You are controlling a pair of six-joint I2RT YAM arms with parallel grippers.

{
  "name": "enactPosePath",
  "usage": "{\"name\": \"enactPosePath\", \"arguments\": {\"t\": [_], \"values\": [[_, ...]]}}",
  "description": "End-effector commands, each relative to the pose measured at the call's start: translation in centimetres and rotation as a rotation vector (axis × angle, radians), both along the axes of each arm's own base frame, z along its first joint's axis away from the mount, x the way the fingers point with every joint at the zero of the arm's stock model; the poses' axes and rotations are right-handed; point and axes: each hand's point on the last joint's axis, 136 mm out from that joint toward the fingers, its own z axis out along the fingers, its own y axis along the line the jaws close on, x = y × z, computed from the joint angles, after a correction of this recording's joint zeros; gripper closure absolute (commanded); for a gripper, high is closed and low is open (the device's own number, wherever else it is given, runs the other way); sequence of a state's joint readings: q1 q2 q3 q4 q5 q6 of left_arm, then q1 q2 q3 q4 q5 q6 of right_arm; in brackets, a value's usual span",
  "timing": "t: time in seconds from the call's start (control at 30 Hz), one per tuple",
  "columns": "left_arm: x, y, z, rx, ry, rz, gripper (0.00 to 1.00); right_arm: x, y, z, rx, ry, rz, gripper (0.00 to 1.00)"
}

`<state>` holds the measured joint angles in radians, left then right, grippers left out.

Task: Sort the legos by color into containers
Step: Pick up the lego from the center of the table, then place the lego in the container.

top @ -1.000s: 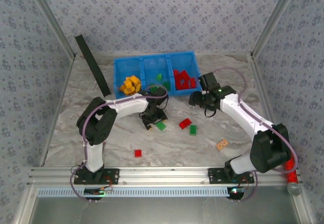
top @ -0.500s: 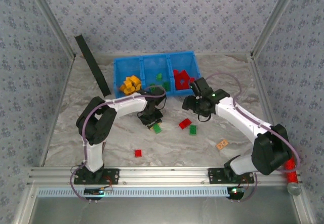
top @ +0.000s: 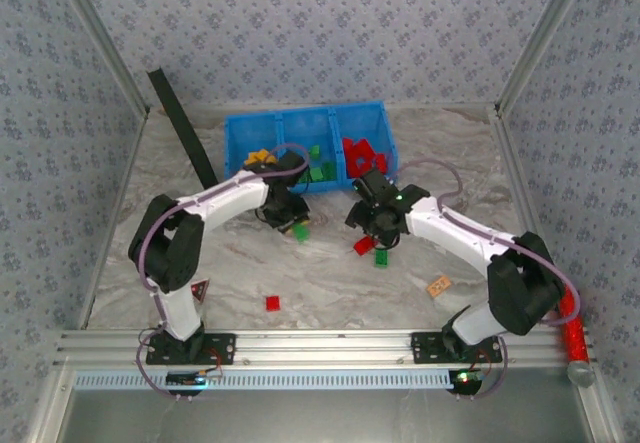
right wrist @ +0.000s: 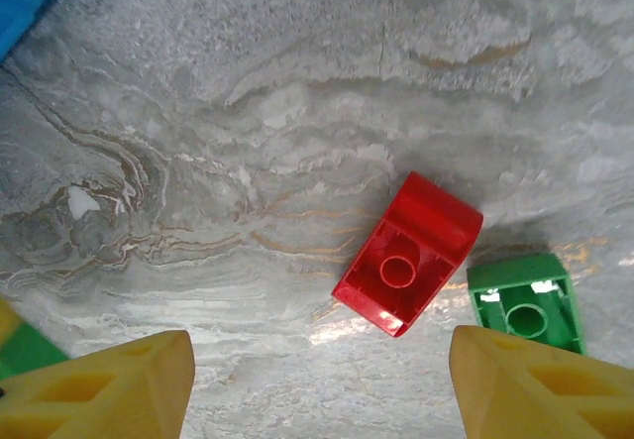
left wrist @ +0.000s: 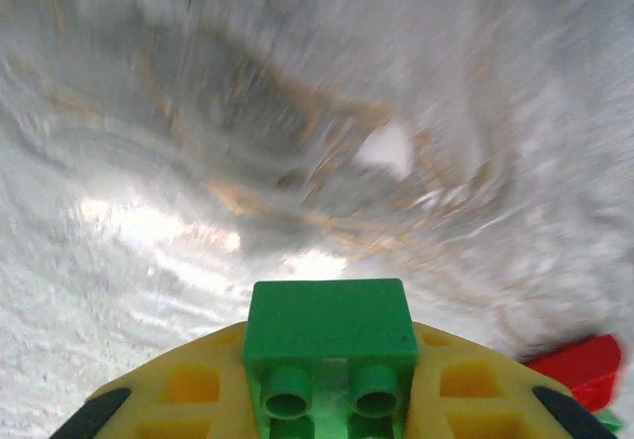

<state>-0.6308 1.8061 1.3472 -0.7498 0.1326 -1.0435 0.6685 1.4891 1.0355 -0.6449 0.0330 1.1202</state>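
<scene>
The green lego will go up and outward in my left gripper, over the blue bin's middle section (top: 313, 152), and my left gripper will let go of it, since green legos lie there.
My left gripper (top: 296, 225) is shut on a green lego (left wrist: 330, 345), which sits between its yellow fingers (left wrist: 188, 384) just above the marble table, in front of the blue bin (top: 305, 120). My right gripper (top: 374, 231) hangs open over a red curved lego (right wrist: 408, 254) lying underside up, with a green lego (right wrist: 525, 305) just to its right. In the top view these two are the red lego (top: 365, 246) and the green lego (top: 381, 257). Another small red lego (top: 272, 303) lies near the front. The bin holds orange-yellow legos (top: 258, 155) on the left, green ones (top: 318, 169) in the middle and red ones (top: 362, 153) on the right.
A pale tan tile (top: 438, 286) lies at the front right. A black strip (top: 183, 128) leans at the back left. A red glittery cylinder (top: 572, 331) rests by the right frame rail. The two grippers are close together in the middle of the table.
The left gripper has moved back and left toward the bin with the green lego in it. The right gripper has swung left and forward, over the red lego on the table.
</scene>
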Motion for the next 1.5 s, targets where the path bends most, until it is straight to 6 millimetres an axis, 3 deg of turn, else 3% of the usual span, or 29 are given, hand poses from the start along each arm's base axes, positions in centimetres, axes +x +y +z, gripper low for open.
{"name": "enactPosePath", "arguments": {"t": [0.0,0.17,0.37,0.77,1.07,1.27,1.47], "values": [[2.9,0.1,4.7,0.017,-0.165,-0.092,0.90,-0.1,0.4,-0.2,-0.008,0.013,-0.088,0.30],[6.6,-0.6,7.5,0.055,-0.287,-0.129,0.89,-1.5,1.0,-1.6,-0.005,0.054,-0.140,0.31],[10.7,-0.8,8.2,0.137,-0.384,-0.149,0.89,-1.6,1.7,-2.6,0.022,0.073,-0.155,0.31],[16.9,-3.2,4.7,0.185,-0.366,-0.179,0.89,-2.0,0.4,-3.5,-0.014,0.114,-0.247,0.32],[18.2,-3.8,2.4,0.184,-0.316,-0.195,0.81,-1.2,0.1,-4.4,-0.035,0.142,-0.259,0.32],[17.8,-3.8,2.0,0.181,-0.297,-0.210,0.57,-1.0,-0.3,-5.3,-0.048,0.153,-0.263,0.32],[17.5,-4.1,3.1,0.162,-0.305,-0.225,0.50,-1.0,-0.4,-6.2,-0.061,0.162,-0.266,0.36]]}}
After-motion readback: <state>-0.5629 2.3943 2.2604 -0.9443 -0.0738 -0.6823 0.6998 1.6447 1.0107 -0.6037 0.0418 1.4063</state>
